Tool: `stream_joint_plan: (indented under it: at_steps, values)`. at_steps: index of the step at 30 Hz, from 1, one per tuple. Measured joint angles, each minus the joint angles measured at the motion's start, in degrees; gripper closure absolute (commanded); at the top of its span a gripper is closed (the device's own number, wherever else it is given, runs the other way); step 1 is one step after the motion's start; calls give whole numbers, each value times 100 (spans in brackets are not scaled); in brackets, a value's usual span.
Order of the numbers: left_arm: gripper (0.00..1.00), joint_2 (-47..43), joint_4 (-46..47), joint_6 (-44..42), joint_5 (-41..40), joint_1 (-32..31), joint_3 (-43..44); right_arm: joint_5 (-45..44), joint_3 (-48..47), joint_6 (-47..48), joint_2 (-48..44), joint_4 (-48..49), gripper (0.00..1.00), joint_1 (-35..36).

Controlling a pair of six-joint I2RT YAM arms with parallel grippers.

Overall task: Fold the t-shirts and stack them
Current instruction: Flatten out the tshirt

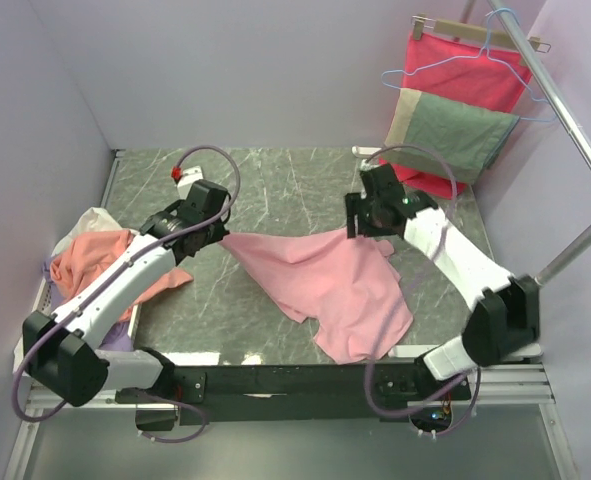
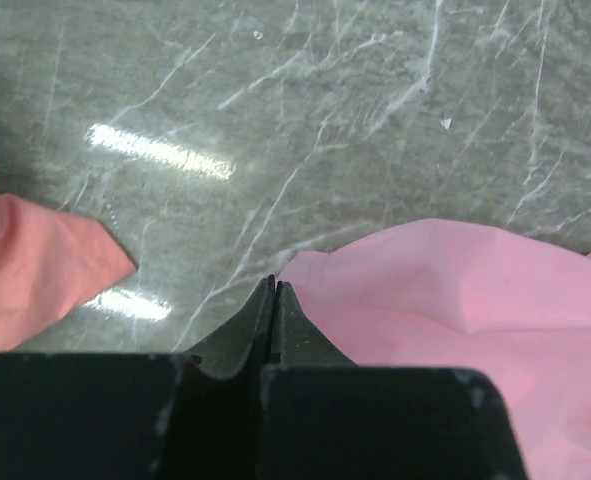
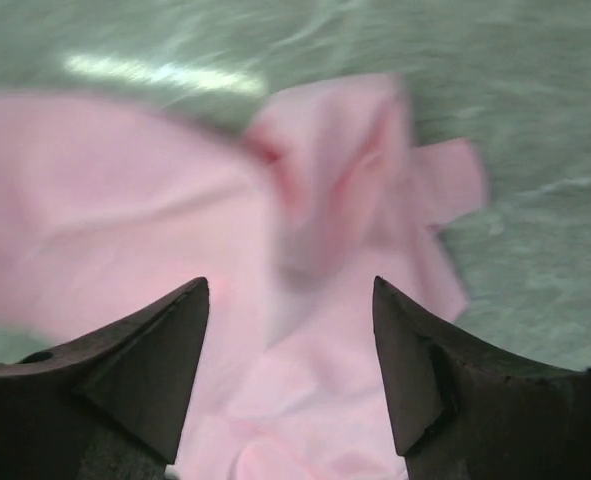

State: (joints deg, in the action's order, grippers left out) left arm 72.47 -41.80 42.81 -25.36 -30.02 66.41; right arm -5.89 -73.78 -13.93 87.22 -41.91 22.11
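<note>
My right gripper moves back and down onto the shirt's near corner [image 1: 320, 340] beside its notch next, because that corner juts out freely onto the bare marble.
The light pink t-shirt [image 1: 325, 285] lies spread across the middle of the marble table, crumpled toward the front right. Its left corner runs to a point at my left gripper [image 1: 218, 235], which is shut on that corner; in the left wrist view the pink cloth [image 2: 475, 300] meets the closed tips [image 2: 274, 285]. My right gripper [image 1: 360, 235] hovers open over the shirt's right part [image 3: 125, 200], with the cloth below and nothing between its fingers [image 3: 290, 290]. A salmon-orange shirt [image 1: 85, 262] [image 2: 35, 270] sits heaped at the left with a white one [image 1: 93, 220].
The heap at the left rests in a white tray [image 1: 135, 315] with lilac cloth [image 1: 118, 340] under it. A red cloth on a hanger [image 1: 465, 70] and a grey-green and beige cloth [image 1: 445, 130] hang at the back right beside a slanted metal pole [image 1: 565, 120].
</note>
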Motion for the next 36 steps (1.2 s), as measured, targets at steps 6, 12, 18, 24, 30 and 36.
stream_joint_plan:
  at_steps: [6,12,18,24,30,36]
  values:
    - [99,474,560,-20,175,96,-175,273,780,-278,-1370,-13,28,1626]
    - [99,837,872,-76,352,122,-216,249,1978,-929,-1633,-72,32,2457]
    - [99,879,1095,-144,452,155,-236,431,2804,-1655,-1384,35,32,3442]
    - [99,879,1220,-162,501,186,-341,531,2887,-2122,-979,374,31,4033]
    - [99,876,1250,-164,516,221,-535,461,2885,-2291,-396,710,36,4118]
    - [99,876,1270,-166,520,302,-697,90,2669,-2321,35,603,100,4133]
